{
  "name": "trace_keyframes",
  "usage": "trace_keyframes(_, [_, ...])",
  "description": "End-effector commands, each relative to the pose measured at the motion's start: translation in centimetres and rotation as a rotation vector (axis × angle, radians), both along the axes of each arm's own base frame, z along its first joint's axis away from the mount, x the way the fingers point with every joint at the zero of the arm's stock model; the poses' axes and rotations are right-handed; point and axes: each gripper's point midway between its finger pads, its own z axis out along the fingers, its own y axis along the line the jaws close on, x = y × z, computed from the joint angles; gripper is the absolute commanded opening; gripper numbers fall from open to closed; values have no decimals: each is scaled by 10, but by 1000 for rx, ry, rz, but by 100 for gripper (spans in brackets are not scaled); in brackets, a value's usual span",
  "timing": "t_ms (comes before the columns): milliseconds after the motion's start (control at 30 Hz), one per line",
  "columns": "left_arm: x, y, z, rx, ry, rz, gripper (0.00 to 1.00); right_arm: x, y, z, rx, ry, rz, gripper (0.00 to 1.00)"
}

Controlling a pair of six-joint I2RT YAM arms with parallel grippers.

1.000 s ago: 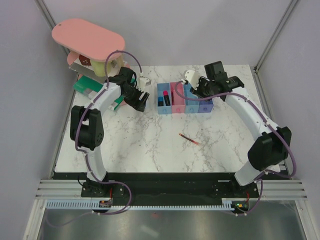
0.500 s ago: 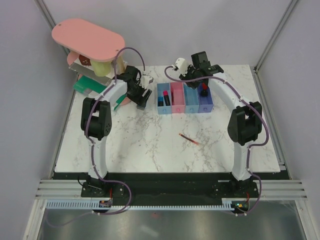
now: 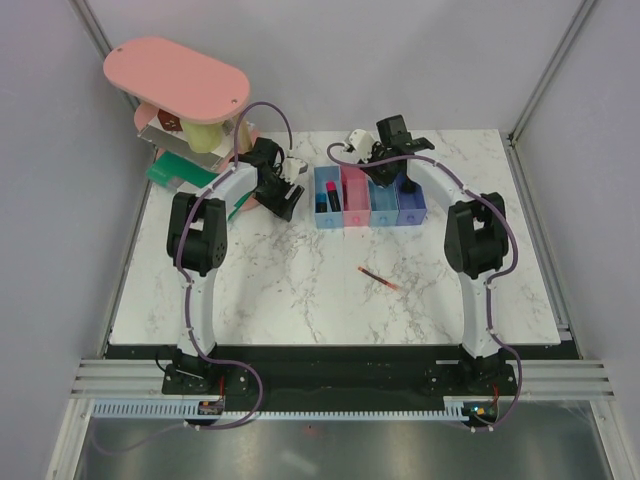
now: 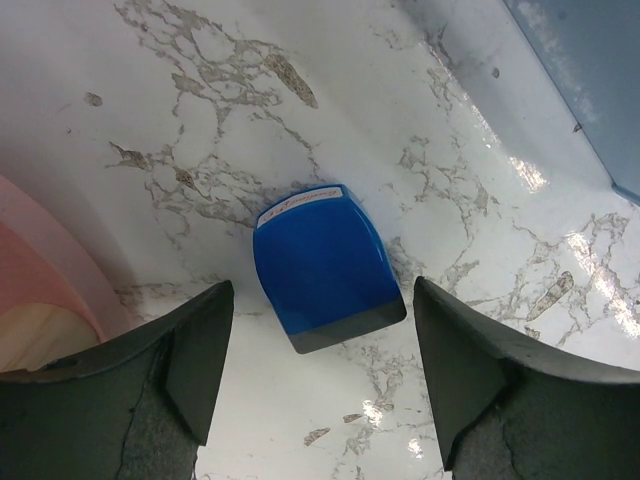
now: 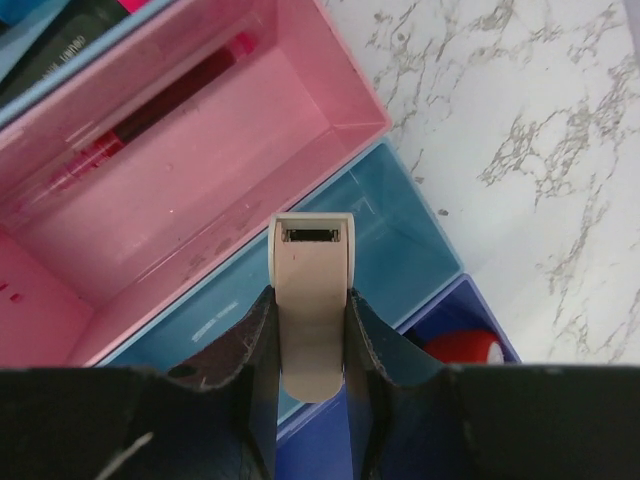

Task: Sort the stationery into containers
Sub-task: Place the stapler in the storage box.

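My right gripper lowers toward the second light blue bin [image 3: 383,202] next, then places the pale pink stapler in it.
My left gripper [image 4: 320,385] is open and empty, low over the table. The small blue-white block [image 4: 325,265] lies flat just ahead, between its fingers [image 4: 190,370]. In the top view the left gripper [image 3: 284,197] hides the block. My right gripper [image 5: 312,345] is shut on the pale pink stapler [image 5: 312,300], held over the second light blue bin [image 5: 410,250]. The pink bin [image 5: 330,80] holds the pink-red marker [image 5: 150,115]. The purple-blue bin [image 5: 330,445] holds the red-and-black knob [image 5: 465,348]. The thin red pen [image 3: 378,277] lies on the table in front of the bins [image 3: 370,213].
The large pink oval-topped stand [image 3: 176,75] and the green flat box [image 3: 178,176] stand at the back left, close behind my left gripper. The stand's pink base edge [image 4: 40,280] shows left of the block. The first light blue bin [image 3: 326,200] holds dark items.
My right gripper has moved left from the purple-blue bin to over the second light blue bin, still holding the stapler. Both grippers have moved down; the left gripper stays near the block.
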Motion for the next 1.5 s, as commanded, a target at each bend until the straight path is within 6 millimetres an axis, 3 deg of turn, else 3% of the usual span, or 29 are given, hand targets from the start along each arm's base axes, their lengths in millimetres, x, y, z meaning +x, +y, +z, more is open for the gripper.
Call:
trace_keyframes(0, [7,0,-2,-21,-11,-20,79,18,-9,5,19,-51,-37,0])
trace_keyframes(200, [5,-2,-8,-30,6,-17,74,19,-19,-14,8,-26,-49,0])
trace_keyframes(467, [4,-4,-10,-35,12,-23,72,22,-18,-25,14,-16,-48,5])
trace_keyframes(767, [-1,-9,-6,-70,24,-25,58,21,-18,-35,9,1,-47,24])
trace_keyframes(867, [-5,-12,-5,-87,35,-26,45,21,-16,-36,13,3,-44,34])
trace_keyframes(967, [-9,-12,-4,-91,44,-24,30,21,-15,-33,19,0,-43,45])
trace_keyframes(1067, [-12,-12,4,-99,38,-20,22,21,-14,-31,23,-2,-42,51])
trace_keyframes(1267, [-19,-11,24,-110,18,-12,15,18,-12,-18,36,-16,-44,58])
trace_keyframes(1467, [-31,-13,64,-150,-25,-12,15,2,-11,19,72,-17,-38,64])
